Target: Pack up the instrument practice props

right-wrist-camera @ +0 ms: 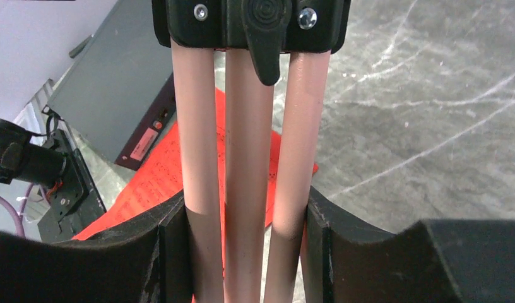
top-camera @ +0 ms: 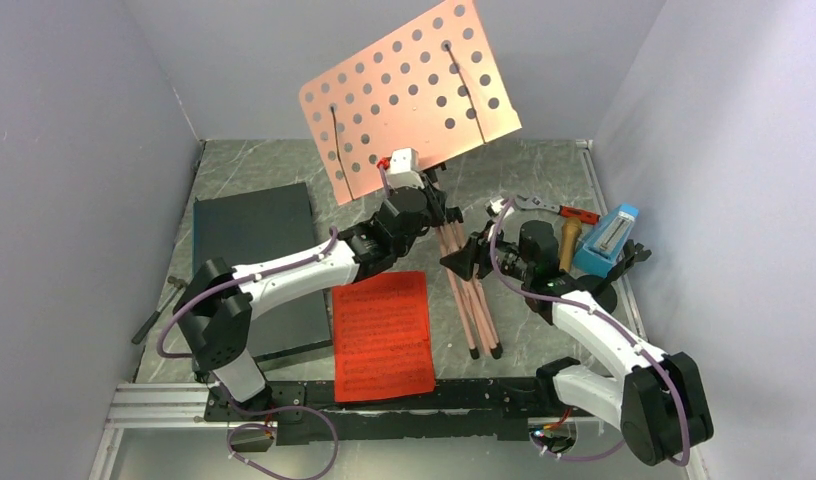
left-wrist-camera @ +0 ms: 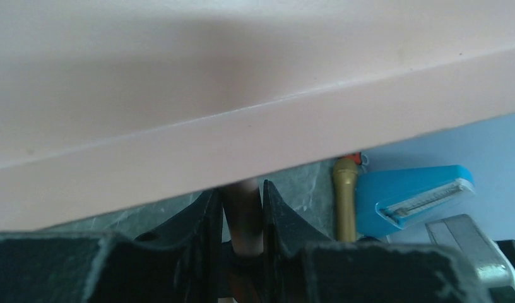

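Observation:
I will lower the pole with my left gripper to the bare tabletop beyond the red page and release it, since the desk is still held high above the tabletop.
The pink music stand's perforated desk [top-camera: 409,95] is held up above the table middle, and its folded legs [top-camera: 469,300] slant down to the table. My left gripper [top-camera: 424,185] is shut on the stand's pole just under the desk [left-wrist-camera: 242,208]. My right gripper [top-camera: 469,258] is shut round the bundled pink legs [right-wrist-camera: 245,189]. The red sheet-music page [top-camera: 382,335] lies flat near the front and shows behind the legs [right-wrist-camera: 154,170]. The gold microphone [top-camera: 569,240] and blue metronome [top-camera: 606,240] are at the right; both show in the left wrist view, the microphone [left-wrist-camera: 345,202] beside the metronome [left-wrist-camera: 419,196].
A large dark flat slab [top-camera: 259,260] lies at the left under my left arm and shows in the right wrist view [right-wrist-camera: 116,88]. A red-handled wrench [top-camera: 554,208] lies behind the microphone. Grey walls close in on three sides.

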{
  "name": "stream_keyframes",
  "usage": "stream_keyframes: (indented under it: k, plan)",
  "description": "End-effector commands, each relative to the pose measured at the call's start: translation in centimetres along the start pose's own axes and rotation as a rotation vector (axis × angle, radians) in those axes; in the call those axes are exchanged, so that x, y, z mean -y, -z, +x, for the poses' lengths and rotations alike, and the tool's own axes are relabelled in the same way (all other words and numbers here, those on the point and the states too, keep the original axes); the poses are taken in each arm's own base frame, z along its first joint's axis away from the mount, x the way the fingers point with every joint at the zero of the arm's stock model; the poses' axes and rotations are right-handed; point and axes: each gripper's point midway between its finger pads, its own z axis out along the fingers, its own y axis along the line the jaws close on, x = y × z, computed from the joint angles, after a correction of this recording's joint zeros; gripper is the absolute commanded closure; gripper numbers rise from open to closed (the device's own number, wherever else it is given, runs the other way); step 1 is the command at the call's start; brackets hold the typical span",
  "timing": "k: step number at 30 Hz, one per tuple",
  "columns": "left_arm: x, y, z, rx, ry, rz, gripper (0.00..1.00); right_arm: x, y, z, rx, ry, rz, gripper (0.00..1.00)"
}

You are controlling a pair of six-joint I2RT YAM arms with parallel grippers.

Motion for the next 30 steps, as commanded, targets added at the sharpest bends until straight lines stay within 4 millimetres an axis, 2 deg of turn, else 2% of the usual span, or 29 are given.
stream_keyframes:
  k: [1,6,10,23,26,30]
  plan:
    - [-1.0,-1.2,-4.6,0.118,0.091,-0.065,0.97,-1.3,0.0,-3.6,0.087,0.072,-0.053,0.95]
    - [-3.3,-3.5,-1.5,0.031,0.092,-0.103,0.97,-0.3,-0.6,-2.3,0.044,-0.005,-0.02,0.95]
    - [-4.1,-4.7,0.4,-0.027,0.054,-0.134,0.97,0.8,-1.3,-0.6,-0.009,-0.077,0.002,0.95]
    - [-6.0,-6.6,5.0,-0.148,0.017,-0.189,0.97,3.5,-1.6,3.6,-0.106,-0.224,0.033,0.99]
    - [-6.6,-7.1,6.6,-0.185,0.014,-0.197,0.97,4.6,-1.5,4.7,-0.128,-0.261,0.063,0.98]
    - [-7.2,-7.6,8.2,-0.22,0.007,-0.207,0.97,5.8,-1.2,6.1,-0.162,-0.273,0.11,0.9]
